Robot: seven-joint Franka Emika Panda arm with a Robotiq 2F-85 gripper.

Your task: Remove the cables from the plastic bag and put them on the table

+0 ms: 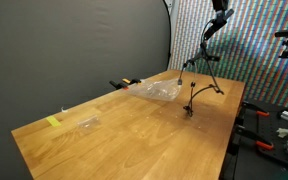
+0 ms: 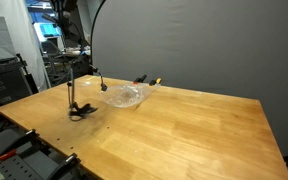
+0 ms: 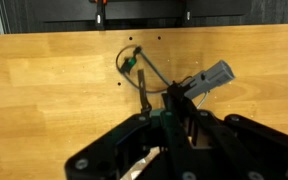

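Next, the gripper carries the hanging piece of cable toward the crumpled plastic bag and lowers it there to release. The cable's lower end already touches the table while the rest still hangs from the gripper, hence this move.
My gripper [image 1: 216, 12] is raised high above the table and is shut on the black cables [image 1: 196, 88]. The cables hang down from it, and their lower end touches the wooden table [image 1: 134, 140]. In the wrist view the jaws [image 3: 169, 125] grip a cable [image 3: 144, 85] that ends in a green connector [image 3: 129, 62] and a grey plug [image 3: 214, 77]. The clear plastic bag [image 1: 156, 91] lies crumpled on the table beside the hanging cables. Both the bag [image 2: 124, 96] and the cables [image 2: 76, 95] show in both exterior views.
A small scrap of clear plastic [image 1: 89, 123] and a yellow tag [image 1: 53, 122] lie near one end of the table. A black and orange tool [image 1: 125, 82] sits at the table's back edge. Equipment racks [image 2: 9, 80] stand beside the table.
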